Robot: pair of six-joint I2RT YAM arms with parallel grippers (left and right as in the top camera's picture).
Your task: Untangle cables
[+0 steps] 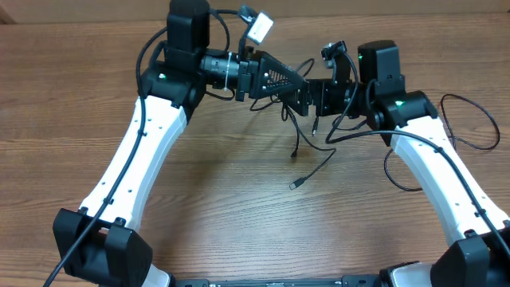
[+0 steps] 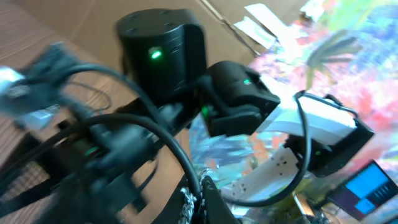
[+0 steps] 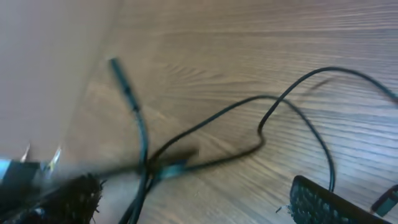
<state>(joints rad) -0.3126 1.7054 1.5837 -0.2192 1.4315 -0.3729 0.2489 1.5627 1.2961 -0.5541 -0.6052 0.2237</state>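
Next I need to draw my left gripper away over bare wood, to its left in the overhead view, and open it there, since the cords bunch between both grippers.
The cables are thin black cords bunched between the two grippers above the far middle of the table. Loose ends hang down, and one plug (image 1: 296,184) rests on the wood. My left gripper (image 1: 297,86) is shut on a cord (image 2: 186,163), pinched between its fingertips (image 2: 198,198). My right gripper (image 1: 313,98) faces it, almost touching. In the right wrist view its fingers (image 3: 193,205) are wide apart, with crossed cords (image 3: 149,163) lying between them and one plug end (image 3: 115,65) sticking up. Both wrist views are blurred.
The wooden table (image 1: 239,199) fills the overhead view. Another thin black cord (image 1: 478,119) loops on the table beside the right arm (image 1: 446,175). The left arm (image 1: 135,159) reaches in from the front left. A white tag (image 1: 260,29) sits above the left wrist.
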